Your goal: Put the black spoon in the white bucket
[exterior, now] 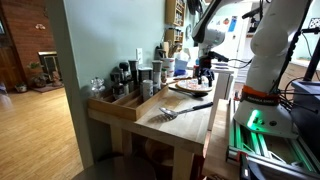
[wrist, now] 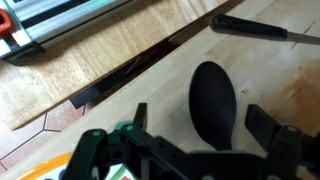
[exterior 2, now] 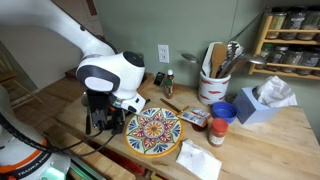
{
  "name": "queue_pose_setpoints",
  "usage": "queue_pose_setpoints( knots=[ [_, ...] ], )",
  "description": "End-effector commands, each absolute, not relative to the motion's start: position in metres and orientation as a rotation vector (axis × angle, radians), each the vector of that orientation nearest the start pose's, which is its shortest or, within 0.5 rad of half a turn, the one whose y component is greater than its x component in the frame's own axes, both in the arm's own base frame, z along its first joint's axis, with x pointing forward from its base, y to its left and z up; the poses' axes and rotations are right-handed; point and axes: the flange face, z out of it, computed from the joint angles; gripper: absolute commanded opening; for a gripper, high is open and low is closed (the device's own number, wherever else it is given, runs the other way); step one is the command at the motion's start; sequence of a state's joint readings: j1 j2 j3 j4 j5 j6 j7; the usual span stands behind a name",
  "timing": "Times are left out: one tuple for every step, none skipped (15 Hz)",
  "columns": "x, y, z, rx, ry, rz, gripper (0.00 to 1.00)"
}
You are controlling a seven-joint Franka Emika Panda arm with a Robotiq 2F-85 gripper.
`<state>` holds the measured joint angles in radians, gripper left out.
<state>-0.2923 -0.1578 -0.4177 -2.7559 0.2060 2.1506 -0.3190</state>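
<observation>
My gripper should go down around the black spoon's bowl toward the table and close, as the bowl already lies between my open fingertips, clear of both.
The black spoon (wrist: 213,100) lies flat on the wooden table; only its oval bowl shows in the wrist view, the handle hidden under my gripper. My gripper (wrist: 200,128) is open, low over the table, one finger on each side of the bowl and touching neither side. In both exterior views the gripper (exterior 2: 100,122) (exterior: 205,72) hangs beside the patterned round plate (exterior 2: 154,132), and the spoon is hidden behind it only in the second. The white bucket (exterior 2: 212,88), holding several utensils, stands at the back by the wall, well beyond the plate.
A silver fork-like utensil with a black handle (exterior: 175,112) lies near the table's front; its handle shows in the wrist view (wrist: 250,27). A blue cup (exterior 2: 222,111), a red-lidded jar (exterior 2: 217,130), a tissue box (exterior 2: 262,100), a napkin (exterior 2: 200,160) and a tray of bottles (exterior: 125,95) stand around.
</observation>
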Motion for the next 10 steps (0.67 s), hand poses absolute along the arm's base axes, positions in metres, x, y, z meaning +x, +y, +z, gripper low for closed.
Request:
queue_pose_setpoints(
  knots=[
    [0.251,-0.213,0.219,-2.495,0.777,0.383,1.00],
    [0.249,-0.214,0.216,-2.474,0.792,0.378,1.00],
    [0.248,-0.215,0.213,-2.461,0.803,0.368,1.00],
    [0.247,-0.216,0.211,-2.445,0.811,0.362,1.00],
    [0.247,-0.216,0.208,-2.438,0.818,0.360,1.00],
    [0.246,-0.215,0.206,-2.428,0.819,0.358,1.00],
    [0.247,-0.213,0.203,-2.426,0.819,0.362,1.00],
    [0.247,-0.211,0.200,-2.424,0.809,0.371,1.00],
    [0.248,-0.210,0.198,-2.423,0.804,0.378,1.00],
    [0.248,-0.208,0.195,-2.425,0.797,0.384,1.00]
  ],
)
